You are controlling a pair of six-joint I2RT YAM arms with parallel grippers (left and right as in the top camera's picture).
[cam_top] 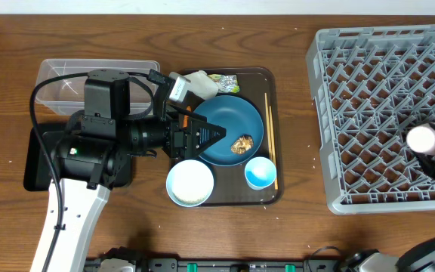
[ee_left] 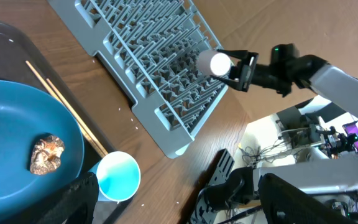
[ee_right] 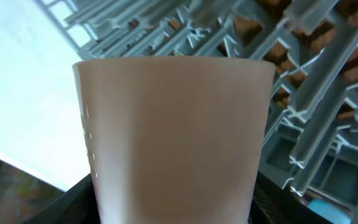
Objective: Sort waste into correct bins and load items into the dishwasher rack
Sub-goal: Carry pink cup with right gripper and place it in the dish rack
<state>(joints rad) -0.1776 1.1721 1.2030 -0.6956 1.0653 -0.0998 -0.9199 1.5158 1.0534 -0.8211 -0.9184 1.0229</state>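
Note:
The light-blue cup's opening faces up, so my left gripper moves down and to the right in the overhead view onto the cup's side beside the plate next.
My left gripper (cam_top: 206, 136) (ee_left: 185, 208) is open and empty, hovering over the dark-blue plate (cam_top: 240, 117) (ee_left: 11, 137), which holds a brown food lump (cam_top: 242, 143) (ee_left: 46, 154). A white bowl (cam_top: 189, 183), a light-blue cup (cam_top: 260, 173) (ee_left: 118, 176) and chopsticks (cam_top: 270, 136) (ee_left: 67, 109) lie beside the plate. A white napkin (cam_top: 201, 83) and a green-yellow wrapper (cam_top: 223, 80) lie behind it. My right gripper (cam_top: 431, 143) (ee_right: 173, 202) is shut on the pink cup (cam_top: 421, 138) (ee_right: 173, 124) above the grey rack (cam_top: 368, 113) (ee_left: 148, 56). A carrot is partly out of view under my left gripper.
The dishes sit on a brown serving tray (cam_top: 276, 83). A clear tub (cam_top: 59, 75) and a black tray (cam_top: 32, 162) lie at the left, partly under my left arm. A few white grains (cam_top: 313, 159) dot the wood between the tray and the rack.

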